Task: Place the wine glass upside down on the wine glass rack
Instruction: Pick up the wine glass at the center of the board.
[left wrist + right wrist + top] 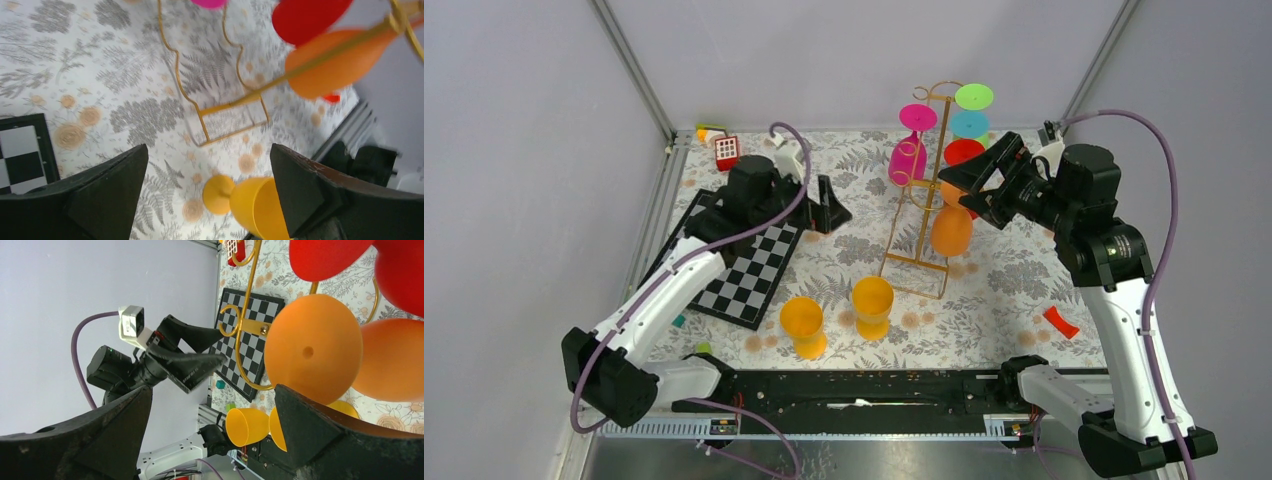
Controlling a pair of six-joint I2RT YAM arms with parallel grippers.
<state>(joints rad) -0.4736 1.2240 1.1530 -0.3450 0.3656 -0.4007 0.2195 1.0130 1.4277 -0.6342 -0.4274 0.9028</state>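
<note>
The left gripper moves back toward my base and lowers onto the rim of the yellow glass nearer the rack next, because that glass stands upright with its top open.
The gold wire wine glass rack stands mid-table. Pink, green, teal, red and orange wine glasses hang upside down on it. My right gripper is open and empty, right beside the orange glass; in the right wrist view its jaws gape below that glass's round foot. Two yellow glasses stand upright in front. My left gripper is open and empty left of the rack; its wrist view shows one yellow glass below.
A chessboard lies at the left under the left arm. A red-and-white toy sits at the back left corner. A small red piece lies at the right near the right arm. Grey walls close in the table.
</note>
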